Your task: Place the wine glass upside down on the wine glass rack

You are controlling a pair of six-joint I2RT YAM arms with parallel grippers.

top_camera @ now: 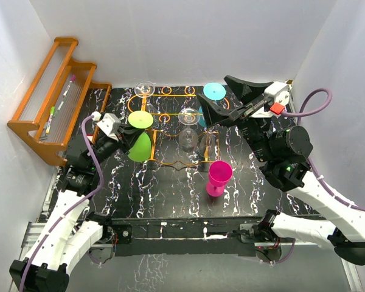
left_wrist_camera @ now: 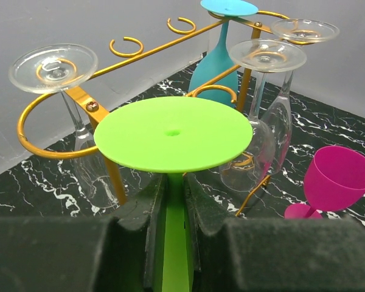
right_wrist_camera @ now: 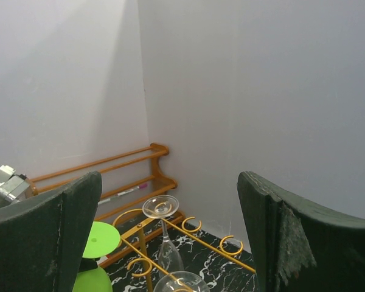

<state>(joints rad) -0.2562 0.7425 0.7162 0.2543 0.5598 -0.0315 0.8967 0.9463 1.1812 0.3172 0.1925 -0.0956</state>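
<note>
I need to carry the foot [left_wrist_camera: 173,132] in my left gripper outward onto the rack's end hoop [left_wrist_camera: 82,156] next and let go of it there, because the other feet rest on wire.
A lime green wine glass [top_camera: 140,120] is held upside down, its round foot [left_wrist_camera: 173,132] on top. My left gripper [left_wrist_camera: 173,198] is shut on its stem, seen from above at the left gripper [top_camera: 123,131]. The glass is at the left end of the orange wire wine glass rack [top_camera: 170,96], with the foot a little above the rails [left_wrist_camera: 152,48]. The foot hides whether the stem is inside a slot. My right gripper [top_camera: 229,100] hovers open and empty over the rack's right end. Seen from the wrist, the right gripper [right_wrist_camera: 169,182] has its dark fingers [right_wrist_camera: 61,237] wide apart.
Three clear glasses [top_camera: 145,89] [top_camera: 188,119] and a teal glass [top_camera: 214,91] hang upside down in the rack. A pink glass [top_camera: 219,176] stands upright on the black marble table [top_camera: 170,194]. An orange wooden shelf [top_camera: 55,103] holding markers leans against the left wall.
</note>
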